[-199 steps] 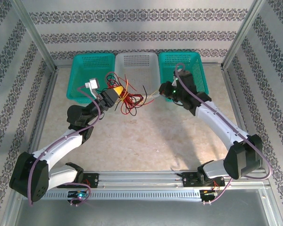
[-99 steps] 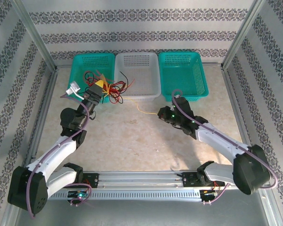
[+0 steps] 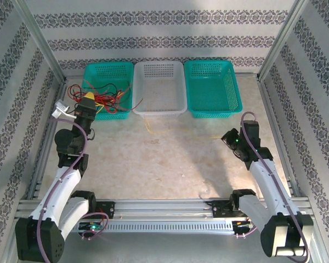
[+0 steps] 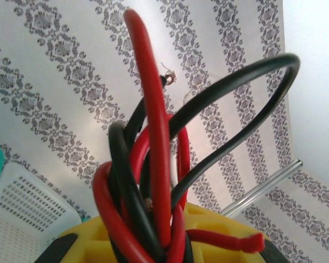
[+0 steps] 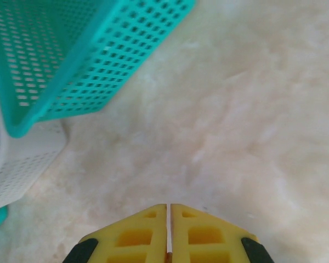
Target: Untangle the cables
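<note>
I should bring my left gripper back and down over the bare tabletop before the white basket (image 3: pixel 145 140) to release the bundle, as its cables are still wound together.
My left gripper (image 3: pixel 88 103) is shut on a bundle of red cable (image 3: pixel 105 99) and black cable (image 3: pixel 114 87), held above the left teal basket (image 3: pixel 107 65). In the left wrist view the red cable (image 4: pixel 153 137) and black cable (image 4: pixel 236 82) loop up out of the yellow fingers (image 4: pixel 230 224), still wound around each other. The yellow cable (image 3: pixel 175 130) lies stretched thin across the table from in front of the white basket to my right gripper (image 3: pixel 228 138). That gripper (image 5: pixel 168 219) is shut, low over the table, with a cable end pinched deep between its fingers.
Three baskets stand in a row at the back: the left teal one, a white one (image 3: pixel 159 64) and a right teal one (image 3: pixel 209 62). The right wrist view shows the teal basket (image 5: pixel 71 55) and the white basket (image 5: pixel 16 164) ahead. Metal frame posts edge the table.
The left arm swung left, carrying the red and black bundle over the left teal basket. The right arm drew back to the right, pulling the yellow cable out of the bundle and across the table.
</note>
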